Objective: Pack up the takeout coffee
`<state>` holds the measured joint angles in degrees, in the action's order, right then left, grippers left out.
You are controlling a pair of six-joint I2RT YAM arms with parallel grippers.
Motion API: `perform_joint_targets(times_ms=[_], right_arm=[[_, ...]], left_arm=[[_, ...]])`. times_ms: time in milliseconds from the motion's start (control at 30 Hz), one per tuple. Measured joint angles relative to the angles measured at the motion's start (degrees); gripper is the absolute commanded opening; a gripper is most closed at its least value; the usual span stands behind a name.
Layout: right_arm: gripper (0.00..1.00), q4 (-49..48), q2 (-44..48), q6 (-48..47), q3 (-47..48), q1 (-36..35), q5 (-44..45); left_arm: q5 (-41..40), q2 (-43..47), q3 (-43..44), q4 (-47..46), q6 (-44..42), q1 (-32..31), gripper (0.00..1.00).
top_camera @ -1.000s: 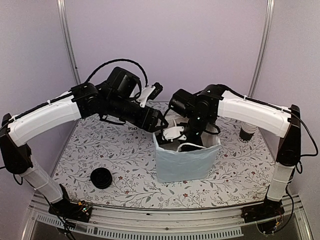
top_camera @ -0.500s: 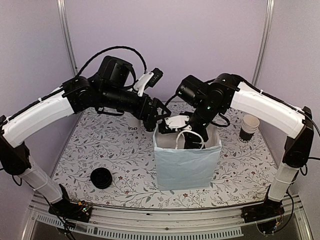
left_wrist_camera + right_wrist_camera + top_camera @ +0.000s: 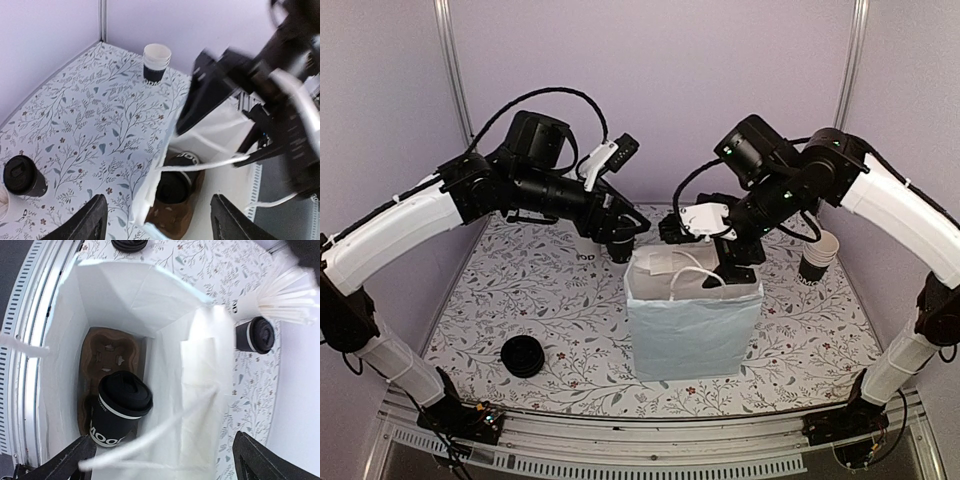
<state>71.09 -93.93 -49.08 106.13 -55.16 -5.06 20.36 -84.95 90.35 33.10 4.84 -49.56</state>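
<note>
The bag's far corner nearest my left gripper gets that gripper next, lowered to the right in the top view, because the bag's rim shows between its open fingers.
A lidded black takeout coffee cup (image 3: 121,408) stands in a brown cardboard carrier (image 3: 108,351) at the bottom of the white paper bag (image 3: 690,325). It also shows in the left wrist view (image 3: 178,183). A second lidded black cup (image 3: 22,175) stands on the table behind the bag and shows in the right wrist view too (image 3: 257,335). My right gripper (image 3: 732,258) hangs open and empty above the bag's mouth, clear of the cup. My left gripper (image 3: 628,232) is open and empty just above the bag's far left corner.
A stack of unlidded black cups (image 3: 817,255) stands at the right, also in the left wrist view (image 3: 156,62). A low pile of black lids (image 3: 523,355) lies front left. A white cup of stirrers (image 3: 272,292) stands beside the second lidded cup. The bag's white handles (image 3: 695,278) stick up.
My right gripper has risen out of the bag and moved up and right, empty. My left arm has lifted a little. The bag's handle has sprung up.
</note>
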Motion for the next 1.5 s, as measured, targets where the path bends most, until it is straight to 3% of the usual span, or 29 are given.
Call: perform_joint_targets(times_ms=[167,467,700,900,1067,1233,1500], right_arm=[[0.99,-1.8,6.0,-2.0,1.1,0.0,0.1],[0.99,-3.7,7.2,-2.8,1.5,0.3,1.6],[0.99,-4.8,7.2,-3.3,1.5,2.8,1.8],[0.99,-8.5,8.8,-4.4,1.0,16.9,-0.9],[0.99,-13.1,11.9,-3.7,-2.8,30.9,-4.3],[0.99,-17.2,13.9,-1.5,-9.1,37.3,-7.2],[0.99,-21.0,14.1,1.1,-17.9,39.0,-8.9]], left_arm=[[-1.1,-4.8,0.2,5.5,-5.4,1.8,0.72],[2.0,-9.0,2.1,8.8,-10.0,2.2,0.68],[4.6,-15.0,9.7,9.5,-13.2,2.2,0.53],[7.1,-21.1,15.1,13.4,-16.5,2.2,0.4],[8.9,-21.4,15.2,15.9,-18.4,2.2,0.21],[9.2,-21.4,15.3,16.3,-19.1,2.2,0.0],[5.4,-19.2,14.3,16.5,-18.4,2.2,0.0]])
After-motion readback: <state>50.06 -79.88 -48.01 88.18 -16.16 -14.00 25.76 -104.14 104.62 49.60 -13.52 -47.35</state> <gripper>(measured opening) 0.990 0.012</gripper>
